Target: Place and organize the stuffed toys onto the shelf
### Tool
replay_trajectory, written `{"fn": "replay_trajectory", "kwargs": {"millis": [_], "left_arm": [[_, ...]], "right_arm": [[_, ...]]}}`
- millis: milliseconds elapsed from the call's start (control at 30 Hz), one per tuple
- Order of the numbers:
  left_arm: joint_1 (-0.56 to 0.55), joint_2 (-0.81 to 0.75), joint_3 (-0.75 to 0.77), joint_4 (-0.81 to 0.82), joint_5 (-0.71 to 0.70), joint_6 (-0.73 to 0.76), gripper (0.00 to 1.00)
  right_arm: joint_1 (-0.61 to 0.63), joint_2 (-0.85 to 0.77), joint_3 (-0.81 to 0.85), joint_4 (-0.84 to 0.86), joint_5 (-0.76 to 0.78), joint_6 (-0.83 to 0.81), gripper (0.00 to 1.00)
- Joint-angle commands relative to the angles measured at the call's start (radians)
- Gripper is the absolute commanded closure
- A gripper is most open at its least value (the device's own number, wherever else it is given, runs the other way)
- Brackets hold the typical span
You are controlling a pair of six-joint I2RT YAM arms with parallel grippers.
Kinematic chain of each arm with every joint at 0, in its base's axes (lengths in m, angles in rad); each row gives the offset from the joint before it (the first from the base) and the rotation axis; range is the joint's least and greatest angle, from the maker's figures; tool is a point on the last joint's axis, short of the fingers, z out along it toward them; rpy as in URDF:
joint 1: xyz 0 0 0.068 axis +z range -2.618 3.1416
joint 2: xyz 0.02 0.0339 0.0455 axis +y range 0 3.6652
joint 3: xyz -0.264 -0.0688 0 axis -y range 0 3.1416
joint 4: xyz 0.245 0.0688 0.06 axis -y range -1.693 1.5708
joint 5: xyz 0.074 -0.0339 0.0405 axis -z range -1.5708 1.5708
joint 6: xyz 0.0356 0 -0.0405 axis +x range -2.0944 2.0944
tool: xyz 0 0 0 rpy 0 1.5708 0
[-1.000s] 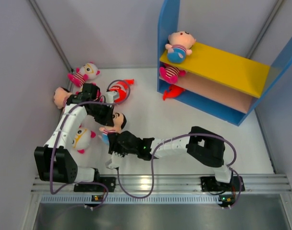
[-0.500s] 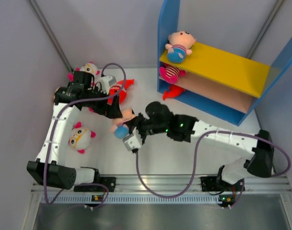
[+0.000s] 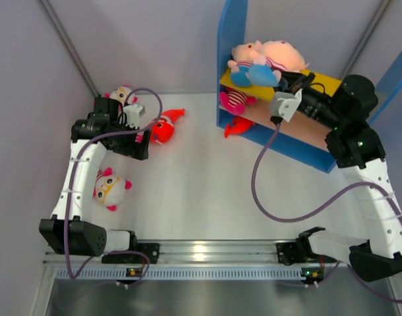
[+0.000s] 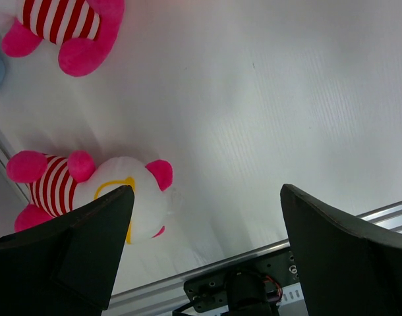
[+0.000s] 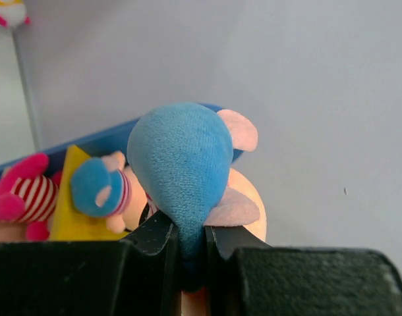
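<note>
The other peach doll fills the blue-panel end, so my right gripper should next move its doll away, then lower it onto the bare yellow top board.
My right gripper point(image 3: 275, 79) point(image 5: 191, 234) is shut on the blue pants of a peach doll point(image 3: 278, 56) point(image 5: 181, 158). It holds the doll over the yellow top board point(image 3: 319, 95) of the shelf point(image 3: 231, 26), beside another peach doll point(image 3: 244, 58) point(image 5: 99, 187). A striped doll point(image 3: 235, 100) lies on the middle board and a red fish point(image 3: 237, 126) on the base. My left gripper point(image 3: 138, 145) point(image 4: 204, 197) is open and empty above the table. Near it lie a red fish point(image 3: 163, 129), a white-faced doll point(image 3: 109, 189) point(image 4: 118, 201) and a striped doll point(image 3: 122, 96) point(image 4: 62, 26).
Grey walls close in the table on the left, back and right. A metal rail point(image 3: 207, 253) point(image 4: 254, 276) with both arm bases runs along the near edge. The shelf's tall blue side panel point(image 5: 102, 141) stands just left of the held doll.
The left gripper let go of the peach doll and drew back left. The right gripper took it and carried it from mid-table up to the shelf's top board.
</note>
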Motion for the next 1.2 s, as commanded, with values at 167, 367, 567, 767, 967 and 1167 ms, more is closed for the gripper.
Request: {"fn": "replay_trajectory", "kwargs": {"millis": [167, 367, 567, 767, 967, 1167], "left_arm": [[-0.002, -0.015, -0.014, -0.001, -0.015, 0.025, 0.01], [-0.002, -0.021, -0.045, 0.001, -0.013, 0.033, 0.01], [-0.002, 0.001, -0.042, 0.001, -0.015, 0.029, 0.01], [-0.002, -0.001, -0.045, 0.0, -0.026, 0.031, 0.01], [-0.002, 0.008, -0.049, 0.001, -0.033, 0.026, 0.01], [-0.002, 0.005, -0.049, 0.001, -0.018, 0.029, 0.01]], "right_arm": [[-0.26, 0.212, 0.002, 0.206, -0.091, 0.064, 1.0], [-0.353, 0.313, -0.006, 0.189, -0.092, 0.069, 1.0], [-0.375, 0.318, -0.038, 0.077, -0.108, 0.015, 1.0], [-0.392, 0.299, -0.122, 0.068, -0.102, 0.027, 0.57], [-0.433, 0.23, -0.121, 0.062, -0.143, 0.129, 0.22], [-0.433, 0.146, -0.101, 0.091, -0.217, 0.368, 0.12]]}}
